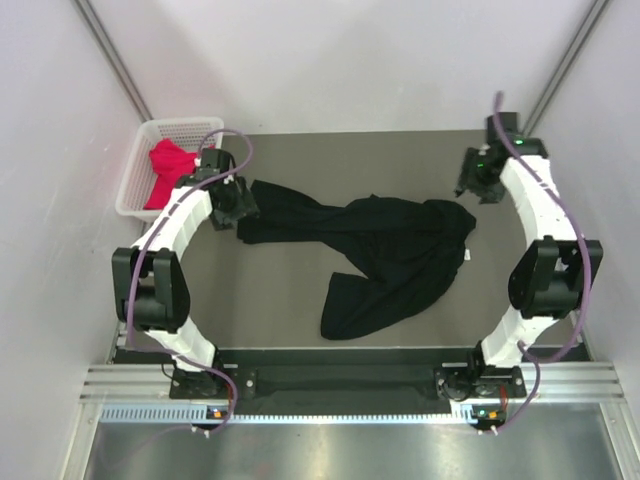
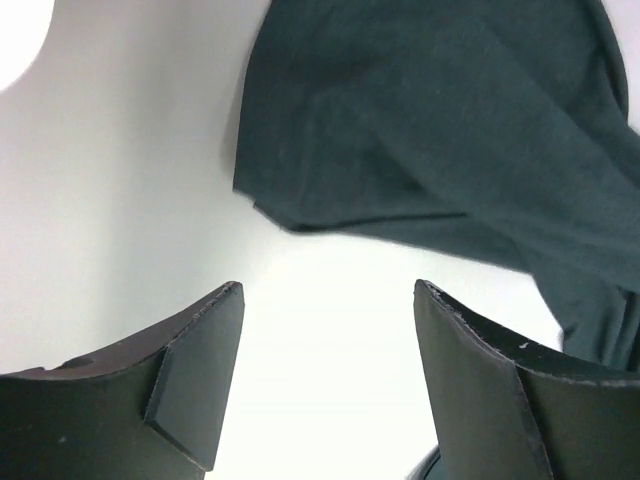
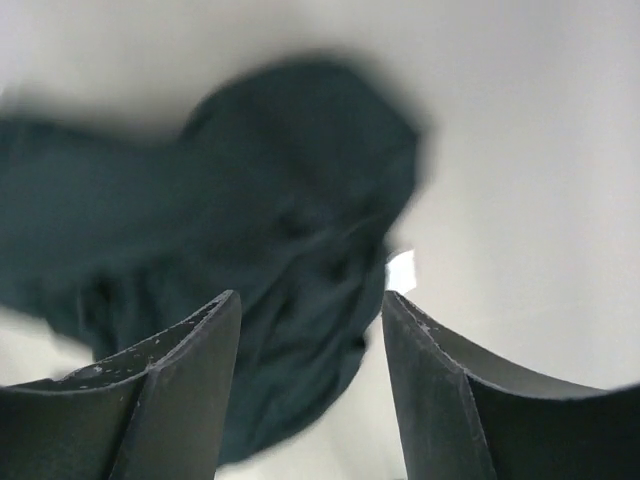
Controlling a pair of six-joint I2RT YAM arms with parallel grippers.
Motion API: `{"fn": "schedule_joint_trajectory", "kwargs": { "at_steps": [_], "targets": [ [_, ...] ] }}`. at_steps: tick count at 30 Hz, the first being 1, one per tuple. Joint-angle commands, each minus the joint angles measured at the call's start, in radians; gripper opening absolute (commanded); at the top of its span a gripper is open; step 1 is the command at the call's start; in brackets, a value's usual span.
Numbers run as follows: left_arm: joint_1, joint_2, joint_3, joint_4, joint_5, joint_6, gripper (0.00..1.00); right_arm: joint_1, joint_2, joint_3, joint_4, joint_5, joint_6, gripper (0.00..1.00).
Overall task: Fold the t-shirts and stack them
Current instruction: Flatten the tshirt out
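Observation:
My right gripper will next swing back and left in the top view, turning and lowering onto the black t-shirt's near corner, which sticks out onto bare table.
A large black t-shirt lies crumpled across the middle of the table, one sleeve stretched out to the left. The red-pink t-shirt is bunched inside the white basket at the back left. My left gripper hovers at the black shirt's left end, and its wrist view shows the jaws open over bare table just short of the cloth edge. My right gripper sits just past the shirt's right end. It is open, with blurred black cloth below it and nothing held.
The basket stands against the left wall, close behind my left arm. A small white tag shows at the shirt's edge. White walls close in the table on the left, right and back.

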Motion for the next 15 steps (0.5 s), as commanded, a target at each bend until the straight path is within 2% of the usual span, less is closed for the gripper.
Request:
{"fn": "schedule_joint_trajectory", "kwargs": {
  "at_steps": [1, 3, 4, 5, 6, 8, 9, 12, 15],
  "targets": [
    [-0.001, -0.096, -0.068, 0.006, -0.003, -0.029, 0.73, 0.269, -0.153, -0.075, -0.029, 0.007, -0.089, 0.58],
    [0.000, -0.136, -0.108, 0.007, 0.048, -0.063, 0.72, 0.400, -0.182, -0.169, 0.015, -0.048, -0.088, 0.56],
    [0.000, -0.151, -0.142, 0.006, 0.054, -0.072, 0.72, 0.525, -0.207, -0.206, 0.045, -0.129, -0.068, 0.54],
    [0.003, -0.186, -0.160, 0.003, 0.059, -0.081, 0.72, 0.584, -0.214, -0.270, 0.112, -0.149, -0.051, 0.51],
    [0.005, -0.206, -0.179, 0.000, 0.062, -0.095, 0.72, 0.691, -0.219, -0.298, 0.140, -0.163, -0.036, 0.49],
    [0.009, -0.270, -0.229, -0.005, 0.062, -0.103, 0.71, 0.786, -0.199, -0.335, 0.199, -0.203, -0.002, 0.42],
    [0.011, -0.297, -0.262, -0.017, 0.059, -0.107, 0.71, 0.872, -0.170, -0.340, 0.220, -0.221, 0.002, 0.41],
    [0.022, -0.386, -0.323, -0.039, 0.047, -0.118, 0.71, 1.006, -0.088, -0.323, 0.255, -0.255, 0.006, 0.40],
    [0.035, -0.464, -0.358, -0.068, 0.037, -0.126, 0.71, 1.099, -0.046, -0.306, 0.298, -0.249, 0.021, 0.45]
  ]
}}
